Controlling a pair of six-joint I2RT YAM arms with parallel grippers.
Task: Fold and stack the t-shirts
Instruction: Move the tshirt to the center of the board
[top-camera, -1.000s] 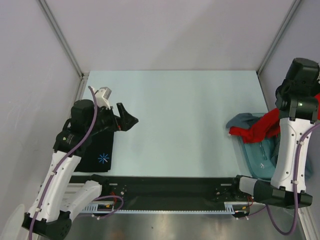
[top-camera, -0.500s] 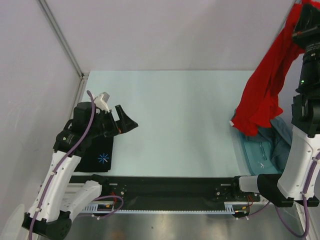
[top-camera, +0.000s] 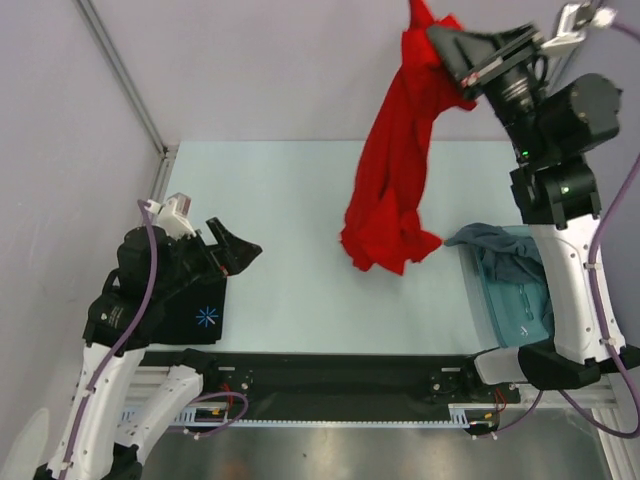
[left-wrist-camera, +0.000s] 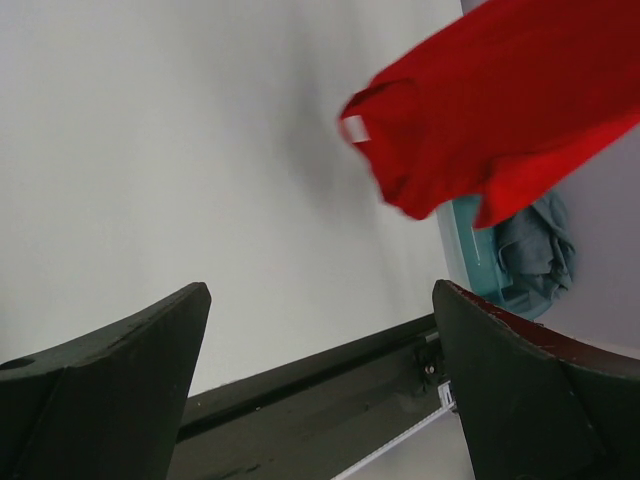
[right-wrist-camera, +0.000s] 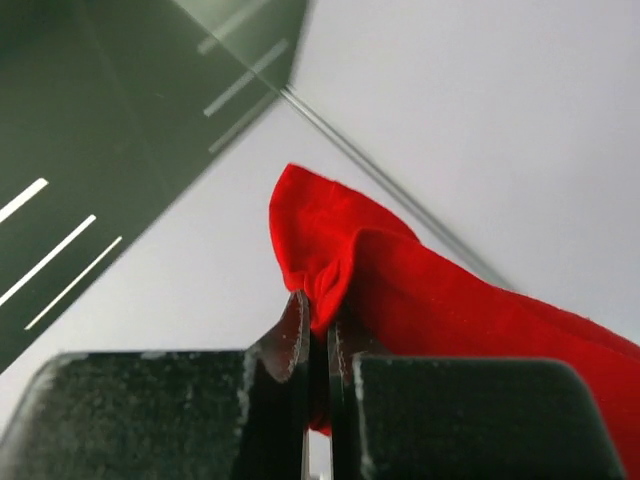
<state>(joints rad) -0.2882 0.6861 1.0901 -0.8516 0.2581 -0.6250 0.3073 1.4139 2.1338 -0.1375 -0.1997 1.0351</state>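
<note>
My right gripper tips its fingers downward and lowers the red t-shirt over the table (top-camera: 430, 290) beside the teal bin next.
My right gripper (top-camera: 437, 35) is raised high at the back right and is shut on the red t-shirt (top-camera: 395, 170), which hangs down in the air over the table's middle right. The pinched cloth (right-wrist-camera: 330, 270) shows between its fingers in the right wrist view. The red shirt also shows in the left wrist view (left-wrist-camera: 480, 130). A folded black t-shirt with a blue-white starburst (top-camera: 207, 317) lies at the near left, partly under my left arm. My left gripper (top-camera: 235, 248) is open and empty above it. Teal-grey shirts (top-camera: 495, 250) lie in a heap at the right.
The teal-grey heap sits in a teal bin (top-camera: 515, 310) at the table's right edge, also seen in the left wrist view (left-wrist-camera: 465, 255). A black rail (top-camera: 330, 375) runs along the near edge. White walls enclose the back and sides.
My right gripper has lifted the red shirt off the teal heap and swung it up and to the left. My left gripper has drawn back a little towards the near left.
</note>
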